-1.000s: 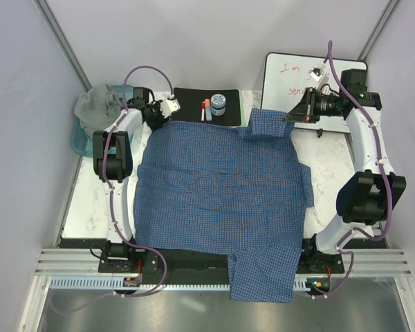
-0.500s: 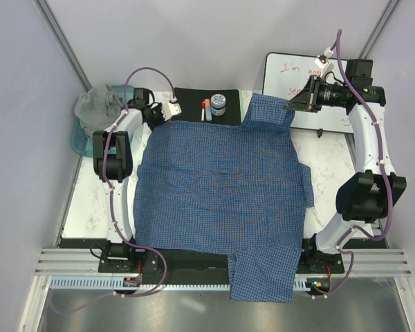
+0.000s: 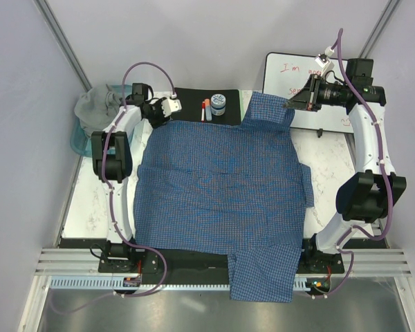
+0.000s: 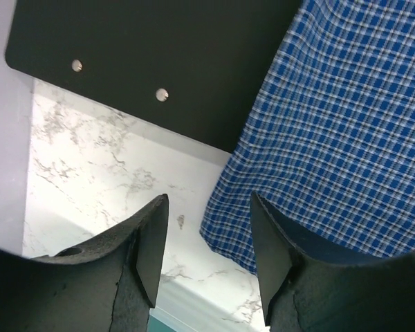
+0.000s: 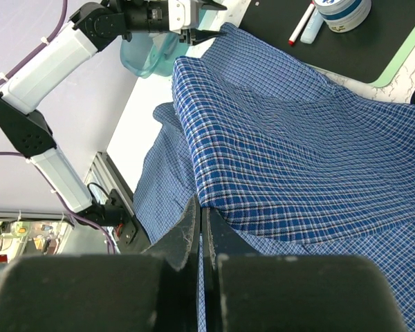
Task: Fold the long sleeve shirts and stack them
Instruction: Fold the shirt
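Note:
The shirt's ungripped corner by the tub lies below. My left gripper will next lower its open fingers toward the right in the wrist view, around that corner.
A blue-and-white checked long sleeve shirt (image 3: 221,187) lies spread over most of the table, one sleeve hanging off the near edge. My right gripper (image 3: 290,105) is shut on its far right corner (image 5: 200,207) and holds that corner lifted. My left gripper (image 4: 209,211) is open just above the shirt's far left corner (image 4: 242,232), which lies flat on the marble and is not gripped. In the top view the left gripper (image 3: 167,108) sits at that corner. A grey long sleeve shirt (image 3: 97,104) lies bunched in the teal tub (image 3: 79,142) at the far left.
A black mat (image 3: 200,104) at the far edge carries a red marker (image 3: 206,109) and a small blue-lidded jar (image 3: 218,104). A whiteboard (image 3: 290,76) with red writing lies at the far right. Bare marble (image 3: 332,166) shows right of the shirt.
My right gripper has carried the shirt's far right corner up and toward the far edge, opening that fold out. My left gripper has risen slightly, off the cloth.

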Robot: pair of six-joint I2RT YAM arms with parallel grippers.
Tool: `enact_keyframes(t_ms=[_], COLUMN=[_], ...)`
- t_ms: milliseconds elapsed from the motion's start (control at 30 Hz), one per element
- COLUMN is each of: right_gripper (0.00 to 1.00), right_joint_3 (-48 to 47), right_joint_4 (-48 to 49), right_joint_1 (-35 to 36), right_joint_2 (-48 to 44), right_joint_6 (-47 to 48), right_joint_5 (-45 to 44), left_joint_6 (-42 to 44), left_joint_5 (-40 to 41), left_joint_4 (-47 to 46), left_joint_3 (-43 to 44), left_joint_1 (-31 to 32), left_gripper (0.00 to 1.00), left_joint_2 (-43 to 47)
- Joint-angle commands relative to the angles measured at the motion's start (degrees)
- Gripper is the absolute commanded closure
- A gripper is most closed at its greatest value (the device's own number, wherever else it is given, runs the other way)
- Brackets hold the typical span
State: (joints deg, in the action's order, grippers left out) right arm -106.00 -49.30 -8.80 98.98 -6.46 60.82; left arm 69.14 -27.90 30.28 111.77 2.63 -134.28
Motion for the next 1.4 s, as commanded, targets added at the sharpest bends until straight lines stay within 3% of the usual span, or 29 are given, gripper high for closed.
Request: enact_keyframes(t_ms=[0,433,533,667,767,1100,1367], right_gripper=[1.0,1.0,1.0,1.0,1.0,1.0,1.0], right_joint_3=[-1.76,-2.29,-2.37,-2.46,-3.51,-2.73,5.79], right_joint_4=[2.01,2.63,2.8,2.89,3.07,3.16,2.98], right_joint_1=[-0.08,-0.08,-0.08,-0.08,-0.08,-1.75,-3.68], right_joint_2=[-0.1,0.51,0.6,0.16,-0.28,-5.89,-16.26], right_joint_6=[-0.66,-1.19,-1.28,-1.28,-1.45,-2.33,-2.68], right_joint_5=[2.2,2.46,2.46,2.55,2.73,5.1,6.94], left_joint_6=[3.62,8.9,9.95,11.1,9.96,8.11,10.57], left_joint_5=[-3.04,-3.65,-4.44,-4.71,-4.71,-2.25,-1.8], left_joint_4=[1.44,5.31,6.28,7.24,7.33,7.16,6.28], left_joint_3=[5.04,6.71,6.71,7.15,7.15,1.36,-15.15], left_joint_1=[-0.17,-0.26,-0.17,-0.08,-0.26,-0.17,-0.17], left_gripper=[0.43,0.51,0.63,0.87,0.98,0.98,0.98], left_joint_2=[-2.38,-5.12,-5.29,-5.03,-3.54,6.83,22.55])
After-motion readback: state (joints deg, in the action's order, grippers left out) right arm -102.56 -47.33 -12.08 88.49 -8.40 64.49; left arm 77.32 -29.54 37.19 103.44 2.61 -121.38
